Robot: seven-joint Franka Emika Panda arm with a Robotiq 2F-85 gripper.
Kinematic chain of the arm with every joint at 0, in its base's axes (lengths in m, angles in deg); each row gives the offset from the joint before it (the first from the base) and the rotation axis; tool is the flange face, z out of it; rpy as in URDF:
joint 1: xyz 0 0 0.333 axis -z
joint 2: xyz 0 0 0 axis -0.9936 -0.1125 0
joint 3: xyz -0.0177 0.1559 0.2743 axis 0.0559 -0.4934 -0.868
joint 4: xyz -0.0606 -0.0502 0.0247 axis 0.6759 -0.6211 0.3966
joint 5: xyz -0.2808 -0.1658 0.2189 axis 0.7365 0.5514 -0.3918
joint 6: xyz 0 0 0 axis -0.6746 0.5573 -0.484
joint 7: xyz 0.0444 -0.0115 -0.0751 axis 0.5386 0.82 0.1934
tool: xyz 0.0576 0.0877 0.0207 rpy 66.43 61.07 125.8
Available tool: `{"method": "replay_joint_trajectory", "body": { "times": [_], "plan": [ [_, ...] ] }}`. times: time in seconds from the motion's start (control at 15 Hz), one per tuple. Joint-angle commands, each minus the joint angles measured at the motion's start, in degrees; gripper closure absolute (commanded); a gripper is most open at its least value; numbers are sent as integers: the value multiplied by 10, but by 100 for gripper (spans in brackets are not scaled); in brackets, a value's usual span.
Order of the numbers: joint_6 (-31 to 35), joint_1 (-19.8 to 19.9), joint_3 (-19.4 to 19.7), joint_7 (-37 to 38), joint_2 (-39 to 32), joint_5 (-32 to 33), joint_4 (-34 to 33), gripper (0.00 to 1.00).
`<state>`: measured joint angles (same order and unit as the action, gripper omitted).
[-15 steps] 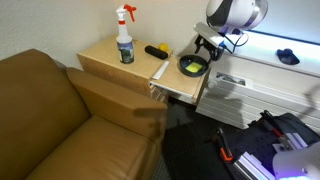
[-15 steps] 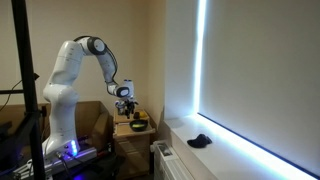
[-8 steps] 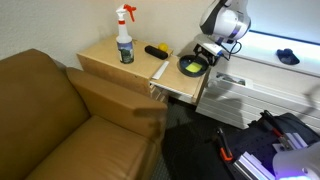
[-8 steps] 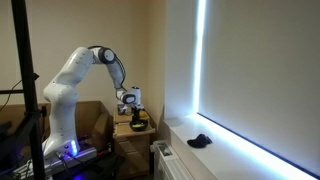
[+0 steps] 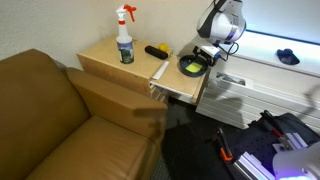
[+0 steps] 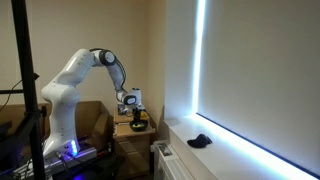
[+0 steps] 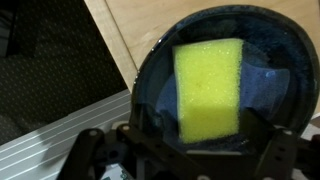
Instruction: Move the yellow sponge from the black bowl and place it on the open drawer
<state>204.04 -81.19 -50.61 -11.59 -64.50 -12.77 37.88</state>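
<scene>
The yellow sponge lies flat below my gripper, so I next need to lower my gripper into the black bowl, with its open fingers on either side of the sponge's near end, and close.
The yellow sponge lies flat in the black bowl, filling the middle of the wrist view. My gripper is low over the bowl and open, with a dark finger on each side of the sponge's near end. I cannot tell whether the fingers touch the sponge. In an exterior view the gripper reaches down onto the bowl, which sits on the open drawer of the tan cabinet. In the other exterior view the gripper hangs just above the bowl.
A spray bottle stands on the cabinet top, with a long black object lying flat and a small yellow ball next to it. A brown sofa fills the near side. A white windowsill with a dark object runs behind the arm.
The arm has come down and the gripper has dropped from above the bowl to right over it, still above the sponge. The sponge and bowl have not moved.
</scene>
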Motion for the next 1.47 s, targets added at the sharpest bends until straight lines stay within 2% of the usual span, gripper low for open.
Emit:
{"method": "replay_joint_trajectory", "body": {
  "times": [0.0, 0.13, 0.4, 0.67, 0.73, 0.8, 1.0, 1.4],
  "plan": [
    [31, -28, 22, 15, -47, -11, -33, 0],
    [46, -47, 39, 31, -63, -4, -45, 0],
    [41, -60, 45, 47, -94, -6, -79, 0],
    [15, -40, 24, 39, -113, -15, -106, 0],
    [12, -34, 18, 35, -116, -17, -110, 25],
    [9, -36, 20, 37, -120, -18, -114, 26],
    [5, -33, 17, 37, -126, -22, -122, 48],
    [-12, -19, 9, 36, -103, -40, -115, 84]
  ]
}}
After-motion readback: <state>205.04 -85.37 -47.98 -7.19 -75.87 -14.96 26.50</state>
